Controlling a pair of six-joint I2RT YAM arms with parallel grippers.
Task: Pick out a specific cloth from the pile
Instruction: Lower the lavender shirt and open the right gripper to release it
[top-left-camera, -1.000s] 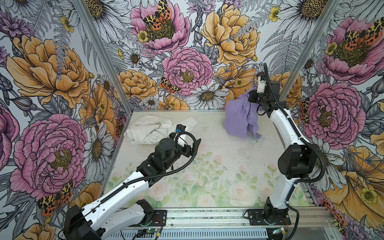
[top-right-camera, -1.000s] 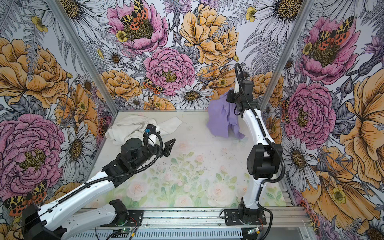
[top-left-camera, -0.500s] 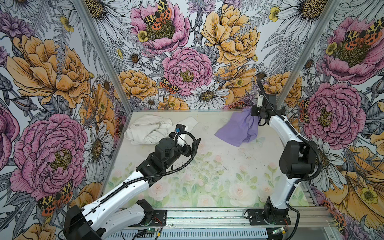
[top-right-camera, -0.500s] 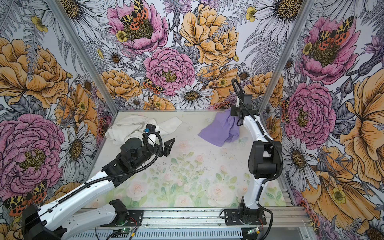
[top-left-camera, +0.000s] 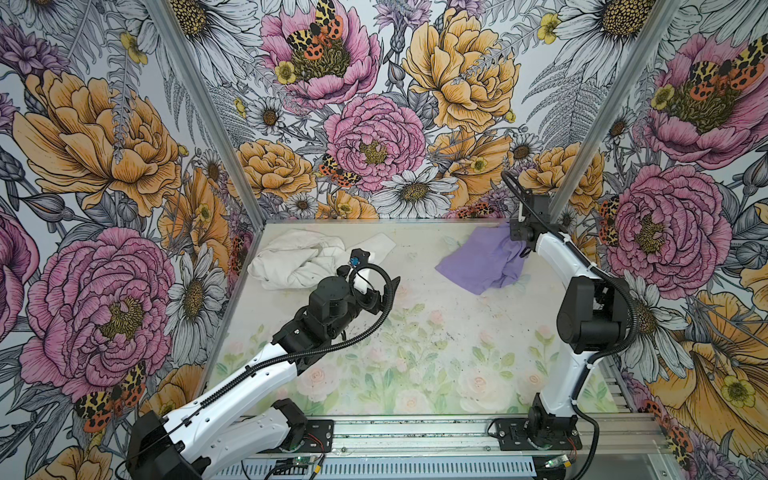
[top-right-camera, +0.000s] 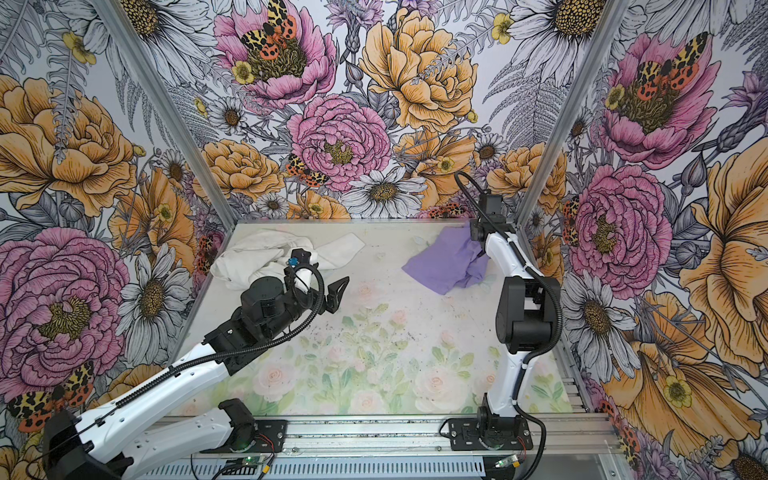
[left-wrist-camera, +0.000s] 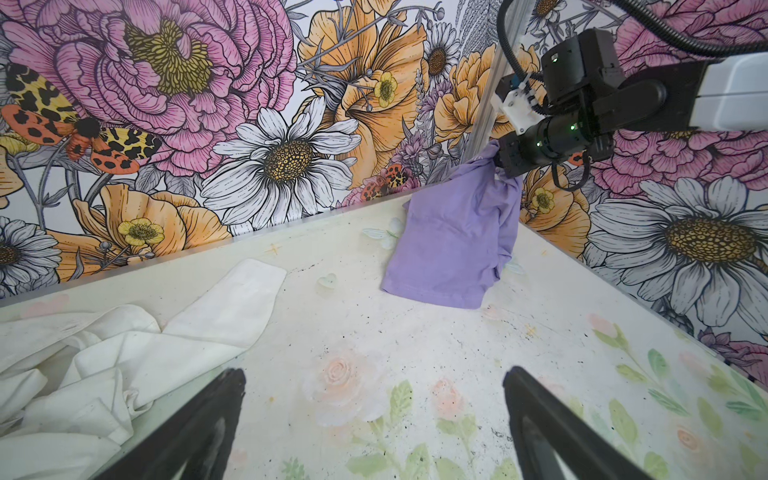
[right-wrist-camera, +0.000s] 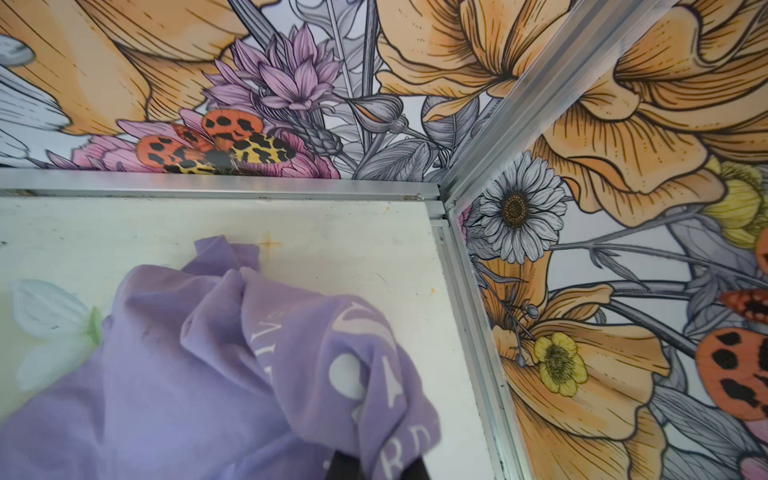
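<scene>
I need to lower my right gripper next, with the cloth's raised end, toward the spread part of the lavender-purple cloth (top-left-camera: 482, 262) (right-wrist-camera: 208, 374) and let go of it, because that part is below the fingers.
The lavender-purple cloth (top-left-camera: 482, 262) (top-right-camera: 444, 262) lies partly spread on the table near the back right corner, and one end is still lifted. My right gripper (top-left-camera: 512, 233) (left-wrist-camera: 504, 165) is shut on that raised end. White lettering shows on the cloth (right-wrist-camera: 208, 374) in the right wrist view, where it drapes over the dark jaws at the frame's edge. The pile (top-left-camera: 295, 259) (top-right-camera: 257, 257) (left-wrist-camera: 95, 374) of white fabric sits at the back left. My left gripper (top-left-camera: 376, 286) (left-wrist-camera: 374, 374) hovers open just right of the pile and holds nothing.
Flowered walls close in the table on three sides, with metal corner posts (top-left-camera: 577, 166) close behind the right gripper. A metal rail (top-left-camera: 415, 432) with both arm bases runs along the front edge. The table surface (top-left-camera: 415, 340) carries a pale rose print.
The right gripper has come down toward the back right corner. The cloth, hanging in the air a second ago, now rests partly spread on the table. The left arm has not moved.
</scene>
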